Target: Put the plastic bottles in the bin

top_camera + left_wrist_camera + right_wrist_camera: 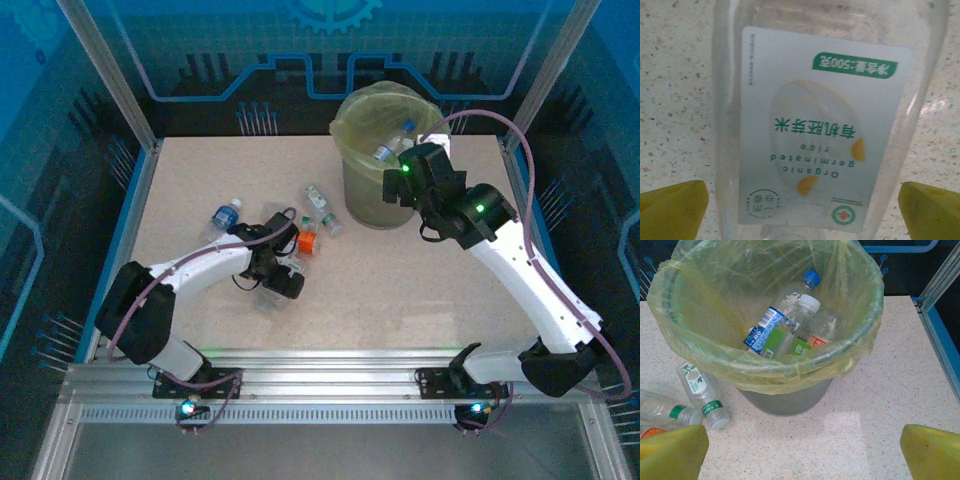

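Note:
The white label of the clear bottle is below the open yellow fingers. My left gripper needs to move down around it next and close on the sides of the bottle.
A clear plastic bottle with a white label lies on the table between the yellow fingertips of my left gripper, which stands open around it without touching. From above, the left gripper hovers over that bottle. More bottles lie nearby: a blue-labelled one, an orange one and a green-labelled one. The bin, lined with a yellow-green bag, holds several bottles. My right gripper is open and empty just in front of the bin, and from above it sits at the bin's right side.
Two green-banded bottles lie left of the bin's base. The cage's metal frame and blue wall close in at the right. A metal rail runs along the near edge by the arm bases.

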`<action>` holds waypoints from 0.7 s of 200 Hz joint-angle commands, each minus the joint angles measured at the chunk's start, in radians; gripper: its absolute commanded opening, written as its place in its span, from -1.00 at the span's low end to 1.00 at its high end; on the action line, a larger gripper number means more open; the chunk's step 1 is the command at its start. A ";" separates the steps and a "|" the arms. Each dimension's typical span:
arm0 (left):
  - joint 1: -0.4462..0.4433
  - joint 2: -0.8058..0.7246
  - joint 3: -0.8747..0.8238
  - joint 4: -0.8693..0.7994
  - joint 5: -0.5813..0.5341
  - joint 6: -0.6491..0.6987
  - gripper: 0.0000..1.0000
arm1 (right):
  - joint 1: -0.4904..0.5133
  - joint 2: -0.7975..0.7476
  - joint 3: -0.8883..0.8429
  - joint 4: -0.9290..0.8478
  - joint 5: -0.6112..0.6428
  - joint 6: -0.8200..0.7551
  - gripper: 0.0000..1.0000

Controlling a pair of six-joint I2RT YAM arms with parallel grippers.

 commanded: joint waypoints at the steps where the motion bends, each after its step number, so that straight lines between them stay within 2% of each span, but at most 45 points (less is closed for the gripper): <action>1: -0.007 0.029 0.028 -0.028 -0.038 0.005 0.98 | 0.016 -0.019 -0.006 0.019 -0.003 0.004 0.99; 90: -0.010 0.116 -0.003 0.050 -0.048 -0.020 0.97 | 0.016 -0.013 -0.012 0.031 -0.027 0.002 0.99; 117: -0.012 0.090 -0.008 0.049 -0.050 -0.021 0.57 | 0.016 -0.013 -0.021 0.036 -0.036 0.010 0.99; 140: -0.015 0.056 -0.009 0.045 -0.046 -0.029 0.39 | 0.016 -0.016 -0.036 0.043 -0.055 0.016 0.99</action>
